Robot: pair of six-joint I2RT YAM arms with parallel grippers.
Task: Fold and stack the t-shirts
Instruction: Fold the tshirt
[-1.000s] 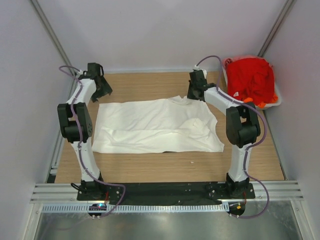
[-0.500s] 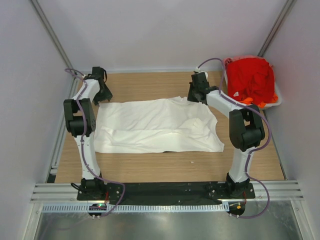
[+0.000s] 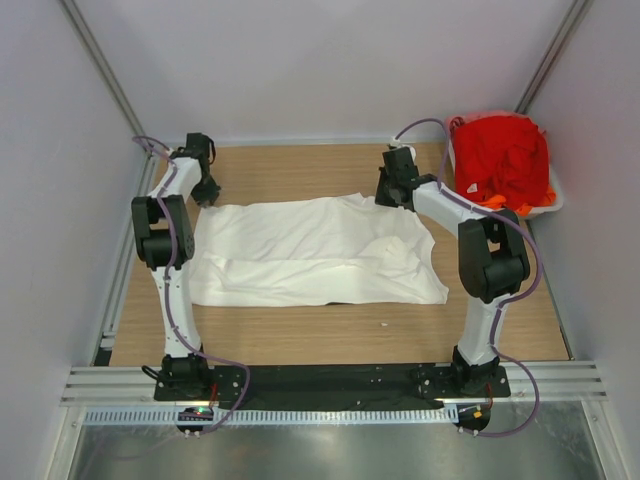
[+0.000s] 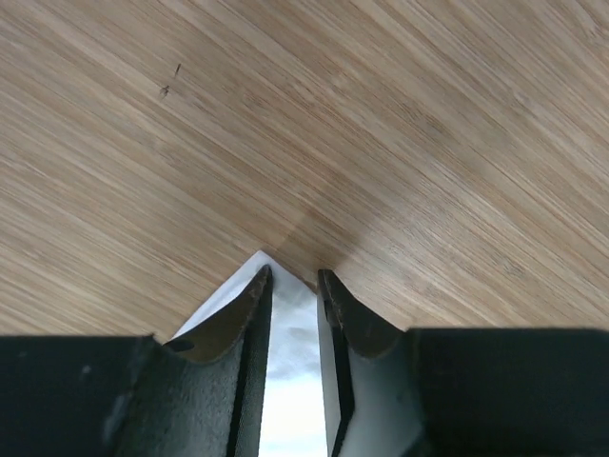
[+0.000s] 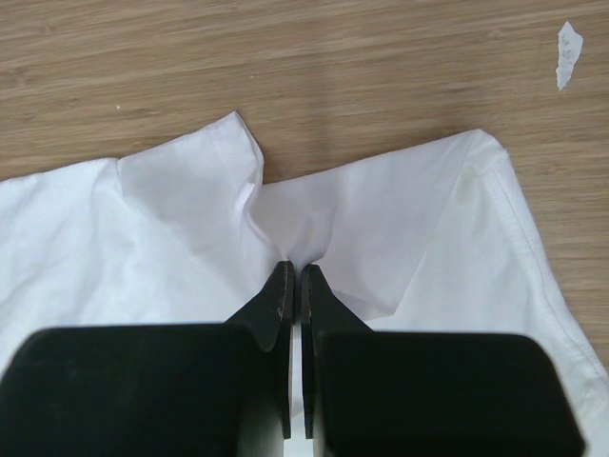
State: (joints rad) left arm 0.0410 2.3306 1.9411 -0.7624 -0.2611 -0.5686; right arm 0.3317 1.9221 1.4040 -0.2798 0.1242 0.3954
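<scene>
My right gripper will next pull the shirt's pinched fold back and let go of it over the shirt's rumpled near part, because that part lies back from the gripper.
The large white t-shirt lies spread on the wooden table, rumpled at its right side. My left gripper is at its far left corner. In the left wrist view the fingers stand a little apart astride the shirt's corner, so the left gripper is open. My right gripper is at the shirt's far right edge. In the right wrist view it is shut on a pinched fold of the white shirt. Red shirts with a bit of orange fill the tub.
The pale plastic tub stands at the far right corner against the wall. Grey walls close in the table on three sides. A small white scrap lies on the wood beyond the shirt.
My left gripper has come down and in to the shirt's far left corner. My right gripper has stayed at the far right edge, and the shirt's far edge has shifted slightly.
</scene>
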